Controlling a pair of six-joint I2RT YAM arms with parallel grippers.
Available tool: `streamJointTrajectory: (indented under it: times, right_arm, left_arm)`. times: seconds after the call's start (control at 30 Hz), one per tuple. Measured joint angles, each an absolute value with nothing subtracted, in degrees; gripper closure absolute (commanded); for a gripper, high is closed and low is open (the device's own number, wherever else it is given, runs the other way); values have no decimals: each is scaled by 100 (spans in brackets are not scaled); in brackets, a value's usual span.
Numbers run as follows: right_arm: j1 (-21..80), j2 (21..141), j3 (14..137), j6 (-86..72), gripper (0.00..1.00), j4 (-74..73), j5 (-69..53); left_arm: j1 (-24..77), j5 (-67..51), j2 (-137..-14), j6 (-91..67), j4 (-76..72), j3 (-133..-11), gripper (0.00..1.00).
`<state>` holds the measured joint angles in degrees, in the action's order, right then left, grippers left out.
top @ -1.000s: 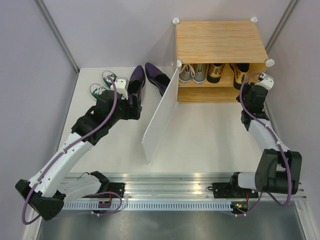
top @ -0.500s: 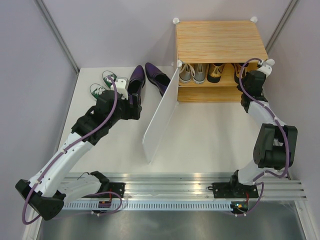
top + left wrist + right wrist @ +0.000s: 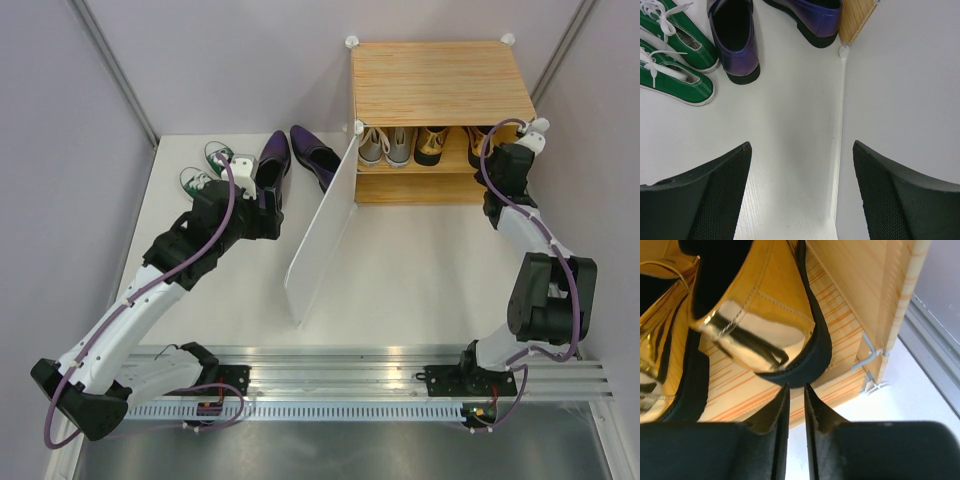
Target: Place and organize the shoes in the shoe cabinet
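Next, my left gripper moves outward and down onto the purple shoe's rim beside the green sneakers, as the purple shoe's opening gives one finger room inside.
The shoe cabinet [image 3: 440, 80] stands at the back with its white door [image 3: 322, 225] swung open. Grey sneakers [image 3: 385, 145] and gold shoes [image 3: 432, 143] sit on its upper shelf. My right gripper [image 3: 796, 386] is at the shelf's right end, its jaws a narrow gap apart with nothing between them. Its tips are right at the black heel rim of the right gold shoe [image 3: 755, 315]. Purple shoes [image 3: 732, 40] and green sneakers [image 3: 675, 85] lie on the table. My left gripper [image 3: 799, 145] hovers open in front of them, beside the door.
The door panel [image 3: 900, 100] stands close on the right of my left gripper. The cabinet's lower shelf [image 3: 415, 188] shows no shoes. Grey walls close in the table [image 3: 420, 270] on the left, back and right.
My right arm reached forward to the cabinet and pushed the right gold shoe deeper onto the upper shelf. Its jaws have parted slightly. The left arm has not moved.
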<state>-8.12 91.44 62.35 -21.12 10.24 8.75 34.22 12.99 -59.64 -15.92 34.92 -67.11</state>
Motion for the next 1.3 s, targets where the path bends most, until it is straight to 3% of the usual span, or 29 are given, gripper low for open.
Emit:
streamJointTrajectory:
  times: [0.3, 0.83, 1.03, 1.3]
  right_arm:
    - [-810, 7959, 5498, -2390, 61, 873, 714]
    - [-235, 5983, 4080, -2832, 55, 143, -346]
    - [36, 5686, 3852, -2825, 53, 40, -663]
    - [440, 5419, 3605, -2825, 52, -5, -722]
  left_arm:
    - [3422, 1406, -5964, -1590, 3492, -6709, 15]
    - [3308, 2571, -5964, -1444, 3280, -6501, 13]
    - [2351, 2429, -6311, -1505, 3256, -6497, 12]
    - [1140, 1326, -7406, -1911, 3336, -6641, 12]
